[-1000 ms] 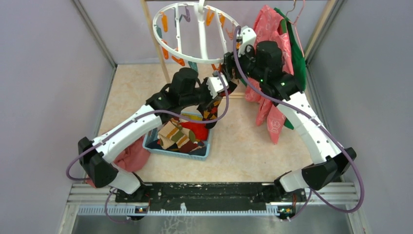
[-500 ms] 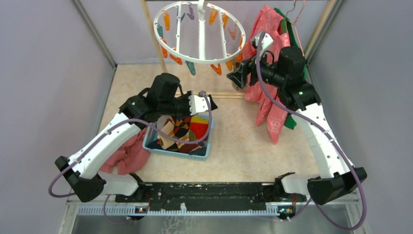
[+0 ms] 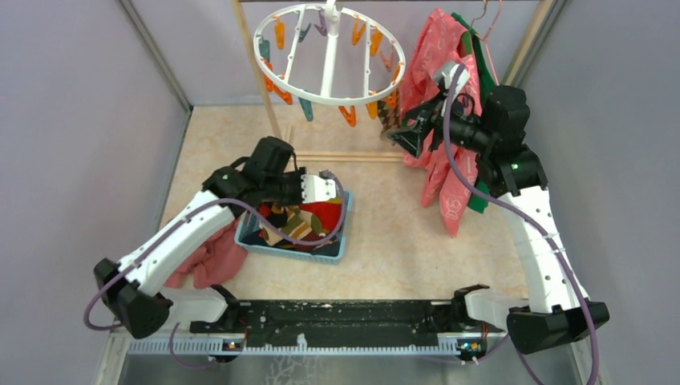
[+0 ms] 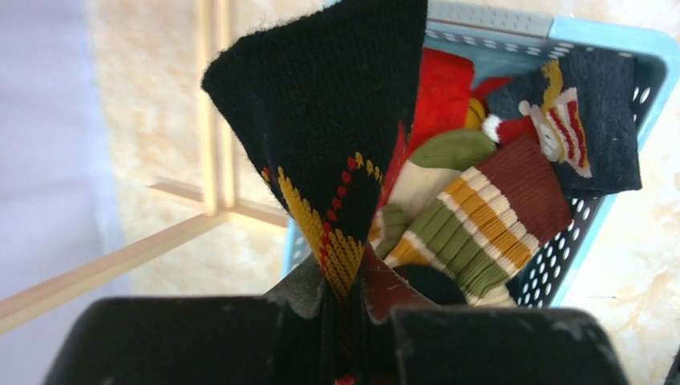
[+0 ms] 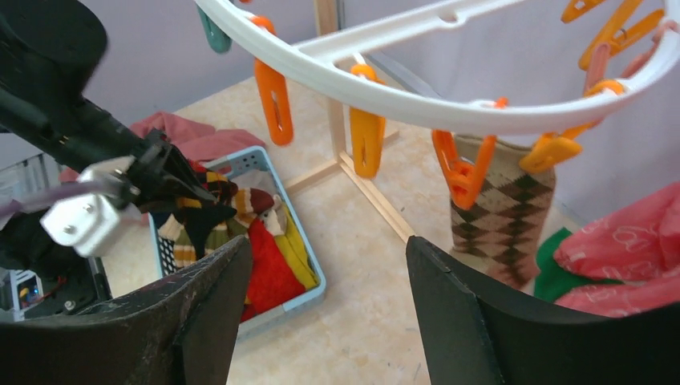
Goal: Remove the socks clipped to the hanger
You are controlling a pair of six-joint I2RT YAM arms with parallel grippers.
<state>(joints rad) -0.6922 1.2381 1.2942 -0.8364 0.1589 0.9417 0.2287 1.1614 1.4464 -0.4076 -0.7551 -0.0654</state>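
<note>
My left gripper lowers toward the socks piled (image 3: 300, 224) (image 4: 473, 212) inside the blue basket next and releases the black sock there, since the sock still hangs above the basket.
The white ring hanger (image 3: 329, 98) hangs at the back with orange and teal clips. One brown argyle sock (image 3: 390, 111) is still clipped at its right side; it also shows in the right wrist view (image 5: 501, 212) under an orange clip. My right gripper (image 3: 404, 135) is open and empty just right of that sock, not touching it (image 5: 327, 245). My left gripper (image 3: 282, 207) is shut on a black sock with yellow and red diamonds (image 4: 337, 120), held over the blue basket (image 3: 321, 253). Several other socks lie in the basket (image 4: 617, 56).
Large pink and green garments (image 3: 449, 56) hang behind my right arm. A pinkish-red cloth heap (image 3: 210, 257) lies left of the basket. A wooden rack's post and floor bars (image 3: 353, 156) stand under the hanger.
My left arm pulled back from the hanger and lowered the black sock to the basket. My right gripper drew away to the right and toward the front. The hanger swung slightly.
</note>
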